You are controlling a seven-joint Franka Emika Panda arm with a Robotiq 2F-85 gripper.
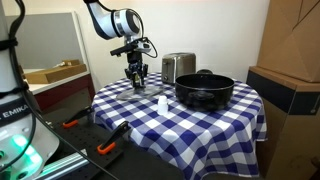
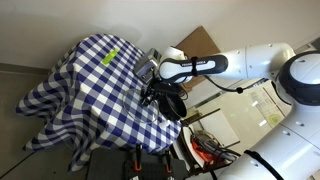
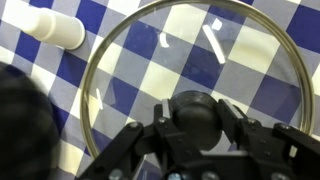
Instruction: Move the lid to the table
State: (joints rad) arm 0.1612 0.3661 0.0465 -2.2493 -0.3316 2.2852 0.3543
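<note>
The gripper moves down slightly next and releases the lid's knob on the open cloth beside the white shaker. That cloth lies just below, clear of the pot.
In the wrist view the lid is a round glass disc with a metal rim, and the checked cloth shows through it. My gripper has a finger pressed on each side of its black centre knob, so it is shut on it. The lid lies flat at or just above the cloth of the table. In an exterior view my gripper points straight down at the table's far left part, apart from the black pot. The table and my gripper also show from the opposite side.
A small white shaker lies close beside the lid's rim; it also shows on the cloth between gripper and pot. A metal toaster stands behind the pot. Cardboard boxes stand beside the table.
</note>
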